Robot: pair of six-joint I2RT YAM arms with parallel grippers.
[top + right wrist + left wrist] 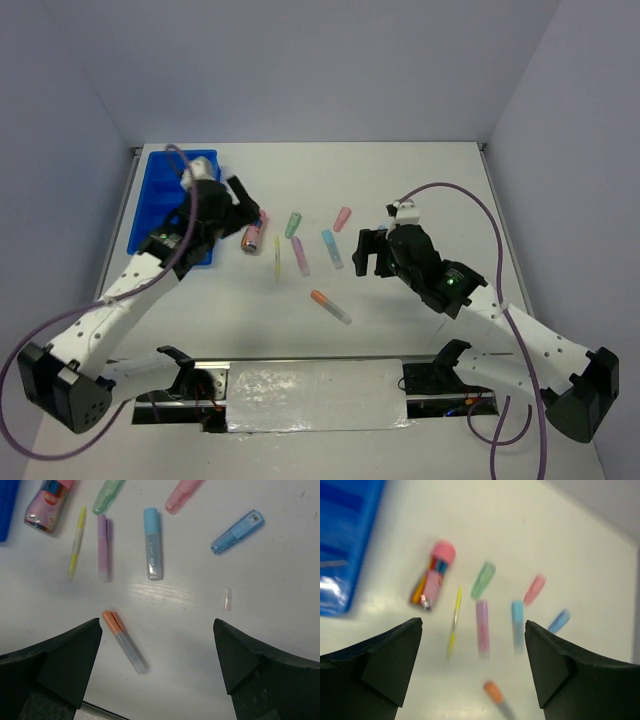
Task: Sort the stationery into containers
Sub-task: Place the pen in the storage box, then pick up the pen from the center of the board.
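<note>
Next I need to descend my left gripper to pinch the yellow pen's pale middle (pixel 278 261) (pixel 455 620), as bare table is on either side of it below and to the gripper's right in the top view.
The bright blue tray (pixel 160 205) lies at the far left and also shows in the left wrist view (pixel 340 540). The stationery lies loose mid-table: a brown-pink tube (pixel 253 235), a thin yellow pen (pixel 277 257), and green (pixel 293 224), purple (pixel 300 256), light blue (pixel 331 249), pink (pixel 342 218) and orange-capped (pixel 330 306) markers. A blue marker (pixel 237 531) shows in the right wrist view. My left gripper (pixel 248 208) is open and empty above the tube, by the tray's right edge. My right gripper (pixel 368 255) is open and empty just right of the light blue marker.
A tiny clear piece (pixel 227 599) lies on the table near the blue marker. Grey walls close the table on three sides. A silver strip (pixel 315 395) runs along the near edge between the arm bases.
</note>
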